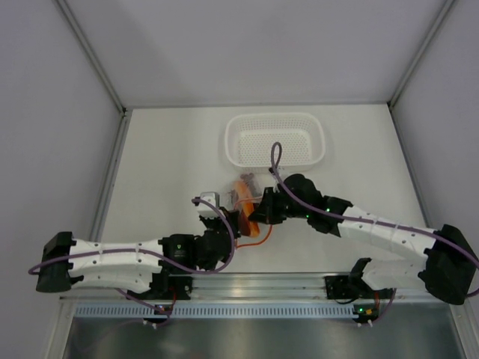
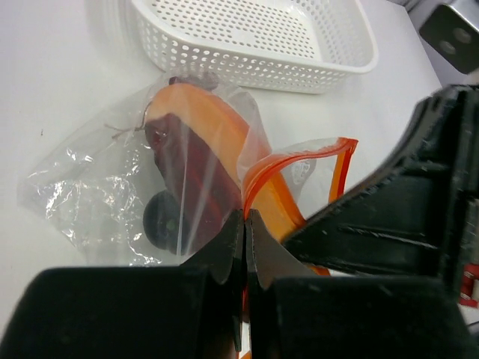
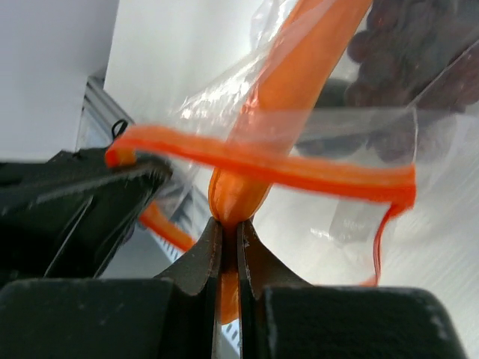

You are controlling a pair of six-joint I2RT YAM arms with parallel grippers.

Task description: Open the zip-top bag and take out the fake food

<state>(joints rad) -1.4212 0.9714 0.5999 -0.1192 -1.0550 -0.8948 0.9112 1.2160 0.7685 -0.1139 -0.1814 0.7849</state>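
The hot-dog piece is still partly in the bag, so the robot's right gripper should next pull up from the bag's opening, then move outward and down into the white basket to release the piece.
The clear zip-top bag (image 1: 243, 196) lies in the middle of the table, its mouth open, with the orange-red zip strip (image 2: 299, 153) standing in a loop. My left gripper (image 2: 245, 218) is shut on the zip strip at the bag's near edge. My right gripper (image 3: 228, 224) is shut on the orange end of the hot-dog piece (image 3: 292, 82), which reaches out through the open mouth. The zip strip (image 3: 314, 176) crosses just above the right jaws. The dark red grape cluster (image 3: 419, 45) and the small dark round fruit (image 2: 161, 222) are inside the bag.
The white perforated basket (image 1: 232, 142) stands just behind the bag, and its rim shows in the left wrist view (image 2: 247, 71). Both grippers (image 1: 233, 218) (image 1: 260, 212) are close together at the bag. Grey walls stand on the left and right.
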